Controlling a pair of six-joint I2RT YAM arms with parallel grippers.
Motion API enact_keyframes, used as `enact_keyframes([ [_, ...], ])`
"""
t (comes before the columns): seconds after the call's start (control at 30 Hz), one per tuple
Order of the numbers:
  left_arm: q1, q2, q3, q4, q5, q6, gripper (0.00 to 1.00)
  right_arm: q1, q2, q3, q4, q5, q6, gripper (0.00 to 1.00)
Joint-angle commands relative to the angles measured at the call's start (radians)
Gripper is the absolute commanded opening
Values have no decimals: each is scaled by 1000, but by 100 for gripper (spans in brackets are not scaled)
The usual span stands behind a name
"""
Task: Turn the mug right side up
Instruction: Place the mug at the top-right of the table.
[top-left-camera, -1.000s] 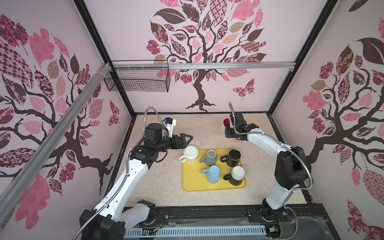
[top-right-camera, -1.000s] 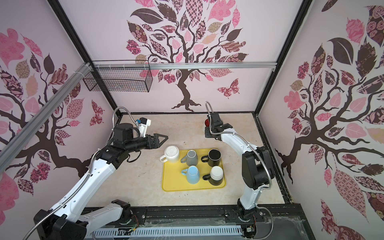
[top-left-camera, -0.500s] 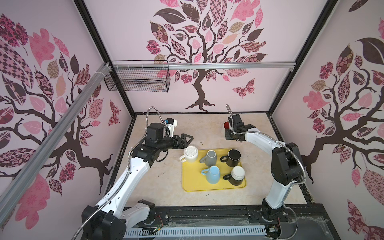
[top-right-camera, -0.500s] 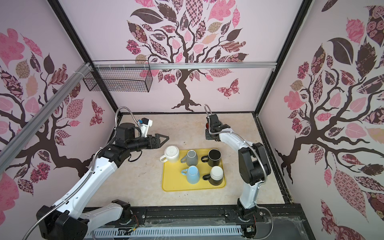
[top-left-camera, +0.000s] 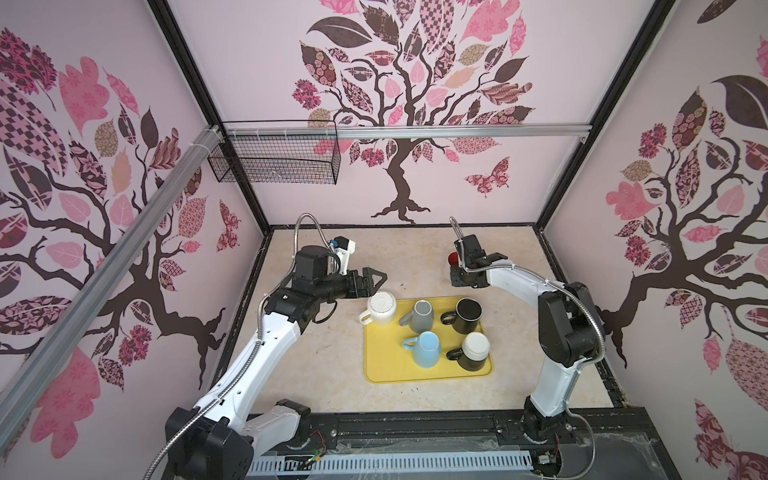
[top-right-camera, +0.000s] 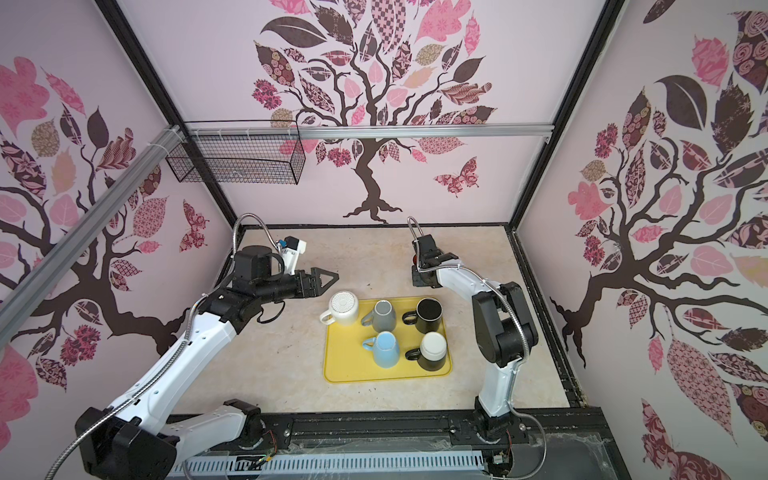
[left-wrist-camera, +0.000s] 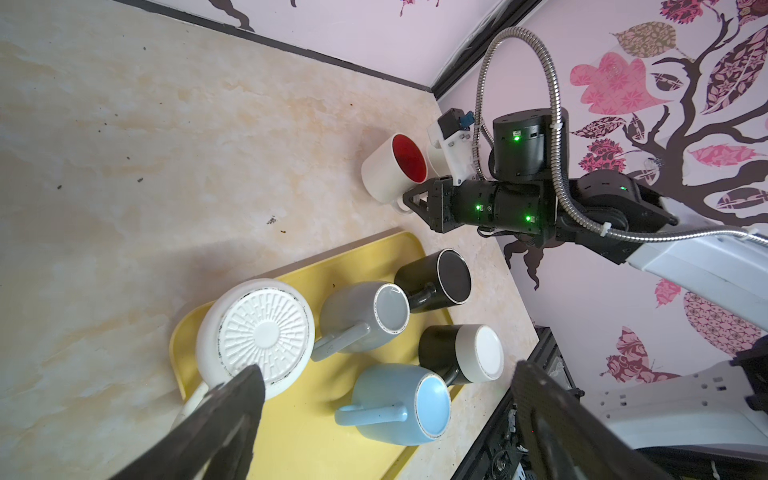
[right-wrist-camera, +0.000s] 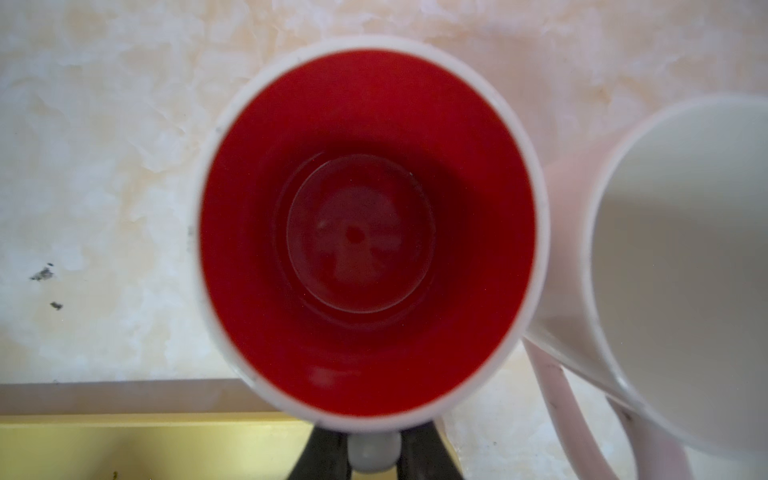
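Note:
My right gripper will lower to set the red-lined mug's base on the table beside the pale pink mug and release the red-lined mug's handle, with the red-lined mug's opening already up.
A white mug with a red inside (right-wrist-camera: 365, 232) stands mouth up at the back right of the table, also seen in the left wrist view (left-wrist-camera: 392, 174) and in a top view (top-left-camera: 453, 259). My right gripper (right-wrist-camera: 375, 451) is shut on its handle, pointing down from above (left-wrist-camera: 409, 199). Whether the mug's base rests on the table I cannot tell. My left gripper (top-left-camera: 376, 276) is open and empty, hovering just behind an upside-down white mug (top-left-camera: 381, 306) at the back left corner of the yellow tray (top-left-camera: 386, 365).
On the tray stand upside-down grey (top-left-camera: 419, 316), black (top-left-camera: 467, 313), blue (top-left-camera: 427, 349) and black-and-white (top-left-camera: 473, 351) mugs. A pale pink mug (right-wrist-camera: 681, 249) stands mouth up right beside the red-lined one. A wire basket (top-left-camera: 274, 160) hangs on the back left wall.
My right wrist has sunk slightly toward the table with the red-lined mug, and its elbow has swung. The left arm has barely moved and stays open.

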Motion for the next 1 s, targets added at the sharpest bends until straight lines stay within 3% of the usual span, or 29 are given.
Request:
enact_keyframes([
  [0.0,3,4,44,5,7,8,96,-8,23,17,53,37,-10,0],
  [0.3,3,9,44,4,3,9,96,-10,48,12,58,67,-6,0],
  [0.43,3,9,43,2,-1,9,97,-10,55,15,53,72,2,21],
  [0.67,3,15,49,-6,-9,15,97,-10,9,2,49,70,17,38],
  [0.8,3,17,54,-17,-23,22,98,-10,-61,-8,48,65,25,45],
  [0.97,3,28,75,-71,-107,60,98,-8,-191,-46,74,10,51,47],
])
